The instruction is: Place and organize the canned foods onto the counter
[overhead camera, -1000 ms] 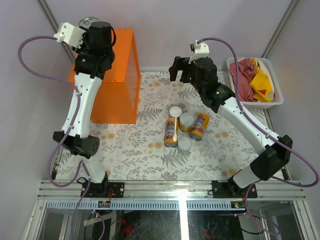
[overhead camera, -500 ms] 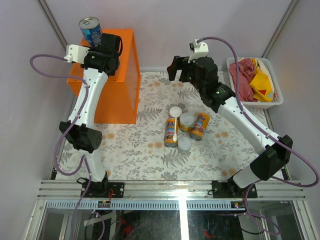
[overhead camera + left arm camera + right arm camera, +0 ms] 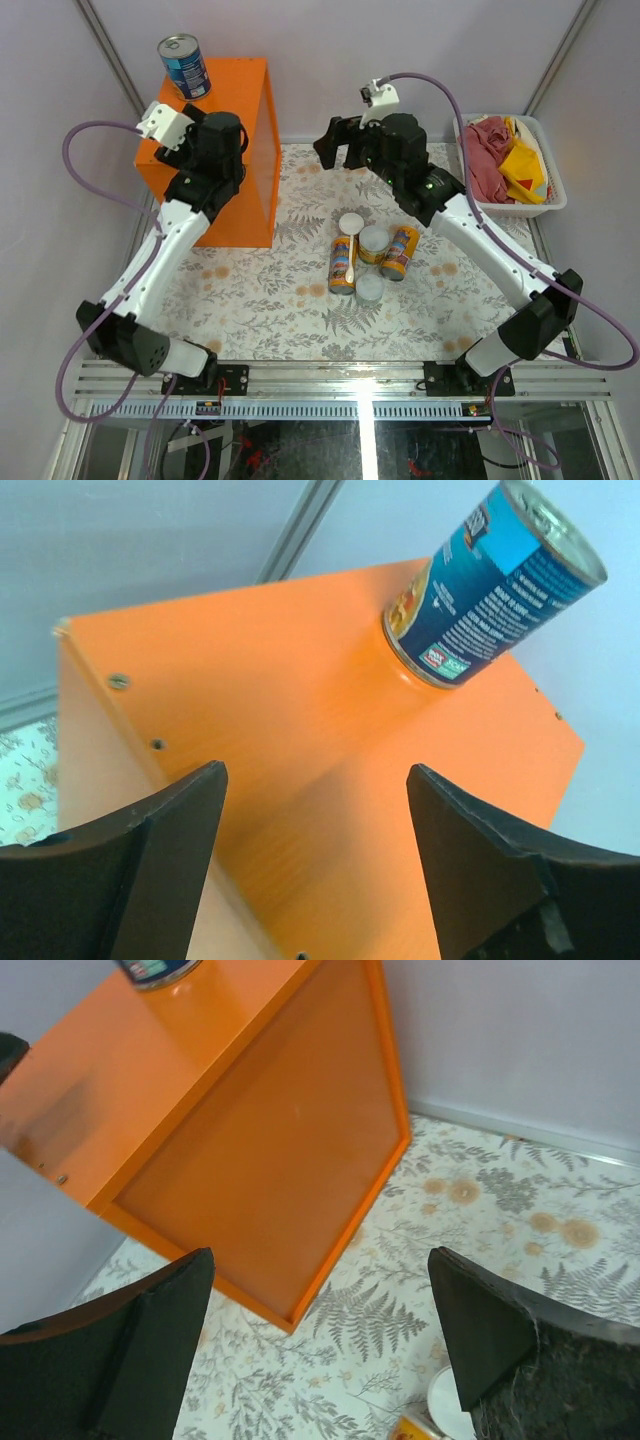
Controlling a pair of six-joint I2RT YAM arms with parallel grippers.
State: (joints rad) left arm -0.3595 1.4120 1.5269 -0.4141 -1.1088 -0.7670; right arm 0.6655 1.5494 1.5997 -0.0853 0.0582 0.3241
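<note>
The counter's near upright edge is to the left of my right gripper in the top view, so I should move my right gripper back and across onto that edge next.
A blue-labelled can (image 3: pixel 184 65) with a silver top stands upright on the far left corner of the counter (image 3: pixel 245 170), the big orange box. In the left wrist view the same can (image 3: pixel 490 580) stands ahead and to the right of my left gripper (image 3: pixel 315 770). That gripper is open over the box top and holds nothing. Several more cans cluster on the floral mat: a tall yellow-orange one (image 3: pixel 343 262) on its side, another (image 3: pixel 400 252) lying tilted, and pale-lidded ones (image 3: pixel 374 240). My right gripper (image 3: pixel 335 150) hovers open and empty above the mat, between the counter (image 3: pixel 270 1160) and the cluster.
A white basket (image 3: pixel 548 205) with red and yellow cloths sits at the far right. The left arm's purple cable (image 3: pixel 85 140) loops out beside the counter. Walls close off the back and both sides.
My left gripper has opened and let go of the blue can, then drawn back toward me, leaving the can standing on the counter. The right gripper has shifted slightly left.
</note>
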